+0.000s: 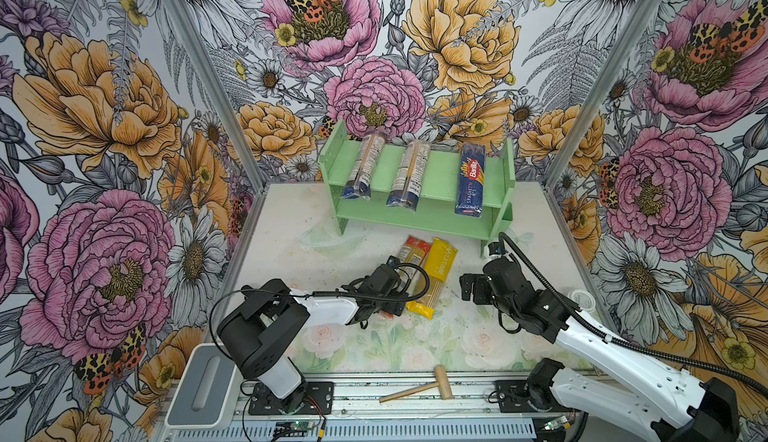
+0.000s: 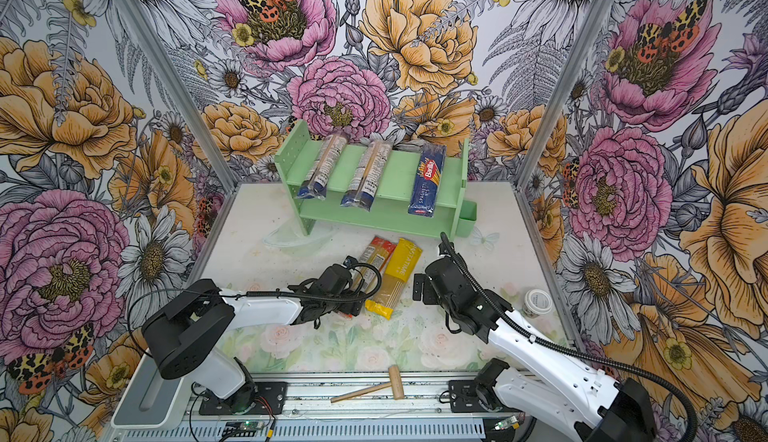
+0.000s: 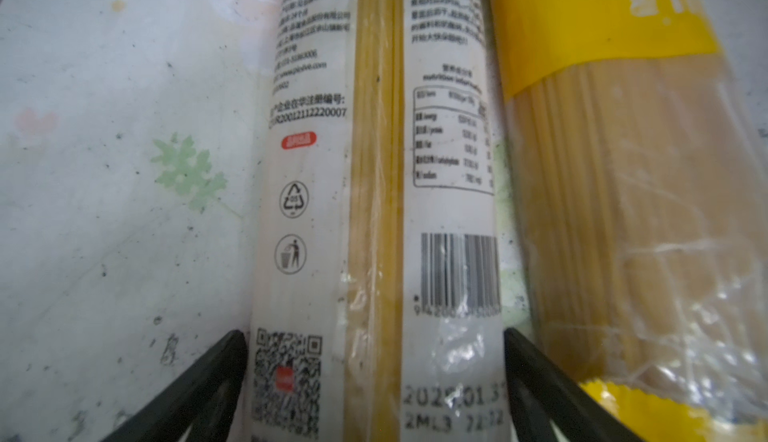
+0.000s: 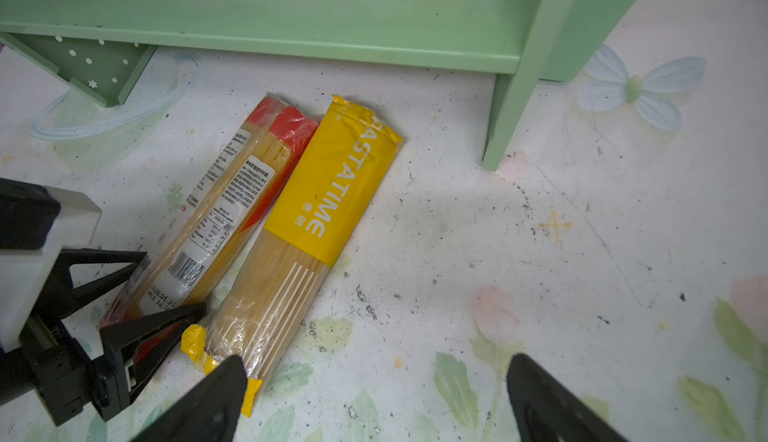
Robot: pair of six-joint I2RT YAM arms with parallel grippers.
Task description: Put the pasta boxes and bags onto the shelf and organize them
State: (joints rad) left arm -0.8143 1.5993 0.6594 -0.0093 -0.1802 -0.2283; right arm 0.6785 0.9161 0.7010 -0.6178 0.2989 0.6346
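Observation:
My left gripper already has one finger on either side of the bag. So next it will stay low where it is and close its fingers around the red-ended bag's near end point(image 1: 387, 314) point(image 3: 376, 386).
The mint-green shelf point(image 1: 442, 170) stands at the back. Its top tier holds two clear blue-ended bags point(image 1: 360, 166) point(image 1: 409, 176) and a dark blue Barilla box point(image 1: 471, 180). A red-ended bag point(image 1: 412, 253) and a yellow bag point(image 1: 441, 267) lie side by side on the table in front. My left gripper point(image 3: 374, 336) is open and straddles the red-ended bag point(image 3: 374, 211) near its near end, one fingertip close to each side. My right gripper point(image 4: 374, 369) is open over bare table, just right of the yellow bag's point(image 4: 328, 186) near end, with nothing between its fingers.
A wooden mallet point(image 1: 432, 384) lies on the front rail. A white round jar point(image 1: 582, 298) stands at the right table edge and a grey-white box point(image 1: 203, 382) at the front left. A small mint bin point(image 2: 467, 217) hangs on the shelf's right side. Floral walls enclose three sides.

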